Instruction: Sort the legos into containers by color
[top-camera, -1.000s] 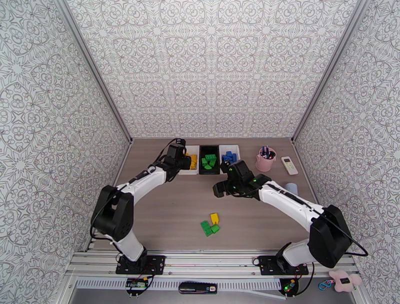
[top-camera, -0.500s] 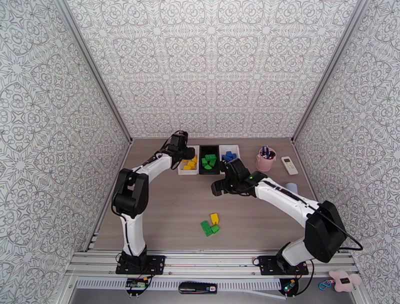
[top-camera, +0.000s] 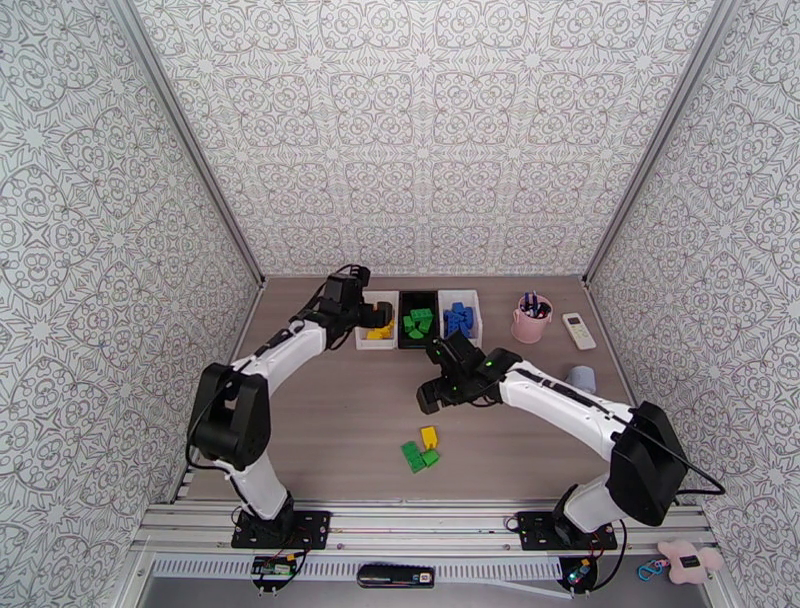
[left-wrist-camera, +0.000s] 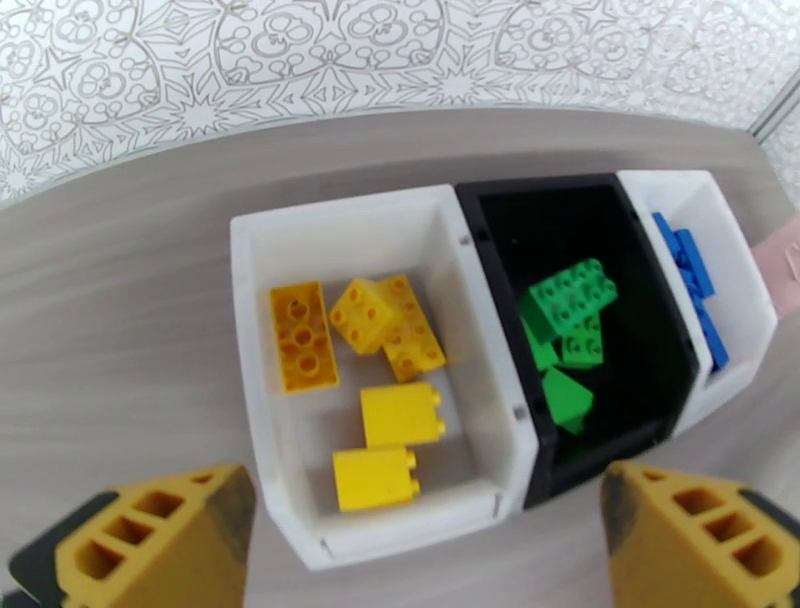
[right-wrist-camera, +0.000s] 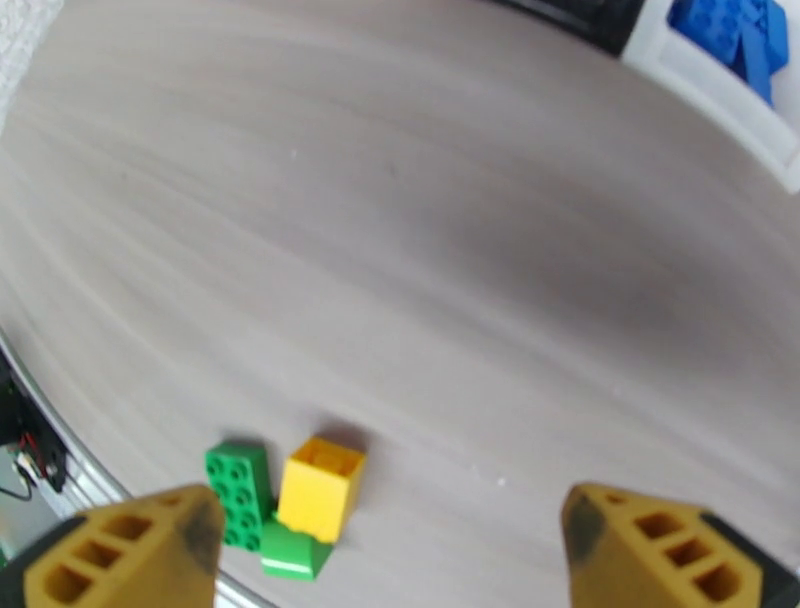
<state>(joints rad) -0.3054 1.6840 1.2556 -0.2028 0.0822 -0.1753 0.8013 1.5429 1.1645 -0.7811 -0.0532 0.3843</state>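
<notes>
My right gripper moves back and down onto the yellow lego's far end next, clear of the green legos.
Three containers stand in a row at the back: a white bin holding several yellow legos, a black bin with green legos, and a white bin with blue legos. My left gripper hovers open just in front of the yellow bin, with nothing between its fingers. On the bare table lie a yellow lego and two green legos. My right gripper hangs open above and behind them.
A pink cup with pens and a white remote sit at the back right, with a pale grey-blue object nearer along the right wall. Patterned walls close three sides.
My left gripper has opened at the yellow bin and drawn back a little. My right arm has swung away from the bins toward the loose legos near the front.
</notes>
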